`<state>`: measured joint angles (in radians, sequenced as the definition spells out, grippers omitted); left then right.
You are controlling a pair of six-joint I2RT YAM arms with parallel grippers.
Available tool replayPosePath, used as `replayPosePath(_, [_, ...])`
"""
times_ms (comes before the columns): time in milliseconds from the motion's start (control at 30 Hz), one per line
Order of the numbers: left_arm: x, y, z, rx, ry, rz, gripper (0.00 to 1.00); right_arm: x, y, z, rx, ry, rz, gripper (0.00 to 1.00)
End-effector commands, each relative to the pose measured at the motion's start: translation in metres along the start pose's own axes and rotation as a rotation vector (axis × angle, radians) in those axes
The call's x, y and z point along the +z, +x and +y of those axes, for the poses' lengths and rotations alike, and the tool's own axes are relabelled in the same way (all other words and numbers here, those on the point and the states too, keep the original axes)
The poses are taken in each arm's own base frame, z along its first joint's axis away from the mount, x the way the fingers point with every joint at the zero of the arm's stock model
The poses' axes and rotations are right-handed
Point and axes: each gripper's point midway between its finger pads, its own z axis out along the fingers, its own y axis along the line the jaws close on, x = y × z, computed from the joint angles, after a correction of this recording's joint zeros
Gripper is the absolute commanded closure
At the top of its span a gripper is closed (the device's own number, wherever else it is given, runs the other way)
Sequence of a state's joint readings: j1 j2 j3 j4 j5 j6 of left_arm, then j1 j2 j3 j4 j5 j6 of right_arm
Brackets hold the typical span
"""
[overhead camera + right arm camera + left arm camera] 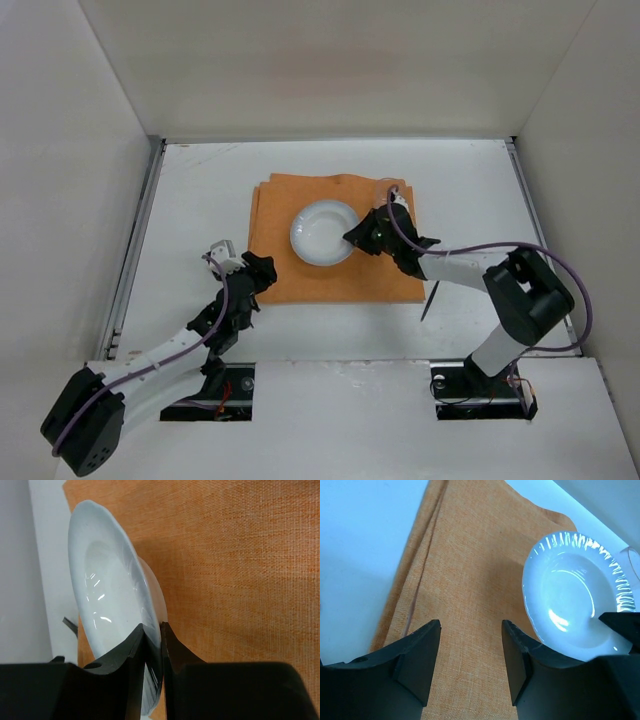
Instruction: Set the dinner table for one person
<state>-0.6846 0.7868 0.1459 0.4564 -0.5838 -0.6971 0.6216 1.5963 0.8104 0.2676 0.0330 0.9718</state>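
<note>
The plate still hangs tilted above the cloth. Next, my right gripper lowers it down onto the middle of the orange placemat [330,275] and releases its rim.
A white plate [322,232] is over the middle of the orange cloth placemat [330,275], which lies on the white dinner table [200,200]. My right gripper [362,237] is shut on the plate's right rim; in the right wrist view the rim [122,580] sits between the two fingers. My left gripper [262,272] is open and empty over the placemat's left edge. In the left wrist view the plate [570,595] lies to the right of the open fingers [422,650]. A clear glass [388,190] stands at the placemat's far right corner.
A dark utensil [431,298] lies on the table right of the placemat, near my right arm. Metal rails [135,240] run along the table's side edges. White walls enclose the table at the back and sides.
</note>
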Motion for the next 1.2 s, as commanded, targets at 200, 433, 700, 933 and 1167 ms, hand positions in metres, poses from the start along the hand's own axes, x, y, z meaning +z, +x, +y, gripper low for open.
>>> replayPosePath(200, [0.0,0.006,0.004,-0.019,-0.008,0.012,0.5,0.024,-0.025,0.042,0.071,-0.121,-0.092,0.85])
replayPosePath(433, [0.0,0.006,-0.001,-0.024,0.01,0.011,0.5,0.034,0.0,0.022,0.067,-0.086,-0.007,0.82])
replayPosePath(700, [-0.001,0.007,-0.003,-0.022,0.016,0.015,0.5,0.025,0.019,-0.001,0.083,-0.039,0.03,0.55])
replayPosePath(933, [-0.003,0.003,-0.008,-0.031,0.033,0.002,0.5,-0.007,0.005,-0.011,-0.016,0.043,-0.007,0.42])
replayPosePath(1167, [-0.006,0.003,-0.02,-0.022,0.07,0.007,0.5,-0.072,-0.012,-0.023,-0.11,0.126,-0.092,0.46])
